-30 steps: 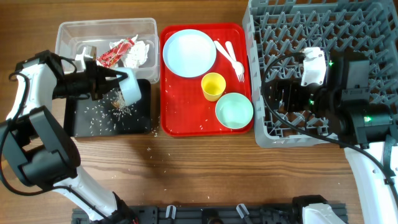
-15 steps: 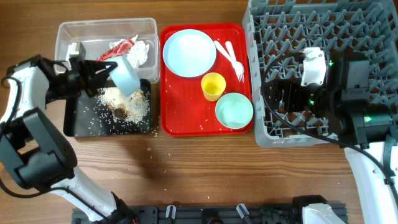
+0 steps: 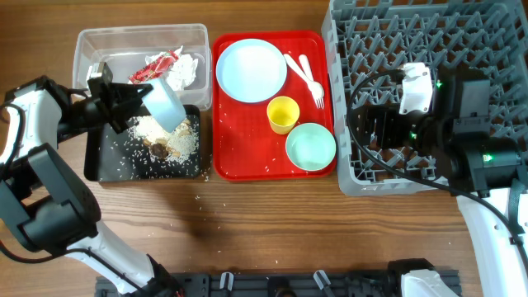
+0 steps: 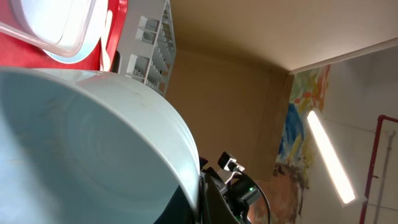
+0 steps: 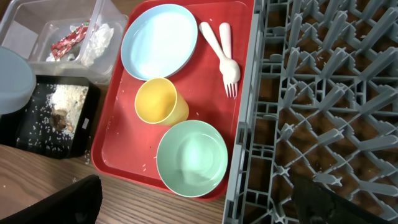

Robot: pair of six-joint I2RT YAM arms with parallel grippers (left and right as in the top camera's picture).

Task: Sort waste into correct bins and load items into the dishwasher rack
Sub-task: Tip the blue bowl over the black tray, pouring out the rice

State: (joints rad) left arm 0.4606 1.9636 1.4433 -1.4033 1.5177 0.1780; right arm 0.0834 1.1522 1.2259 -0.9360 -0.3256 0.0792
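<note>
My left gripper will swing to the tray's near corner (image 3: 239, 153), which is free by the black bin, and turn the bowl upright before it lowers the bowl there.
My left gripper (image 3: 147, 101) is shut on the rim of a pale blue-green bowl (image 3: 167, 102), held tilted over the shallow black bin (image 3: 107, 161). That bowl fills the lower left of the left wrist view (image 4: 81, 143). A pile of rice with brown lumps (image 3: 167, 137) lies in the black bin. The clear bin (image 3: 99, 45) holds white napkins (image 3: 186, 70) and the red wrapper (image 3: 157, 68). On the red tray (image 3: 239, 153) are the plate (image 3: 252, 70), fork and spoon (image 3: 305, 76), yellow cup (image 3: 282, 114) and second bowl (image 3: 311, 146). My right gripper (image 5: 196, 186) is open and empty over the dishwasher rack (image 3: 429, 49).
Loose rice grains (image 3: 202, 202) lie on the wooden table in front of the black bin and on the tray. The right wrist view shows the tray's items (image 5: 158, 40) and the rack's pegs (image 5: 323, 93).
The rice has fallen from the tilted bowl into the black bin as a pile. My left gripper has lifted the bowl slightly up and back. The right arm has not moved.
</note>
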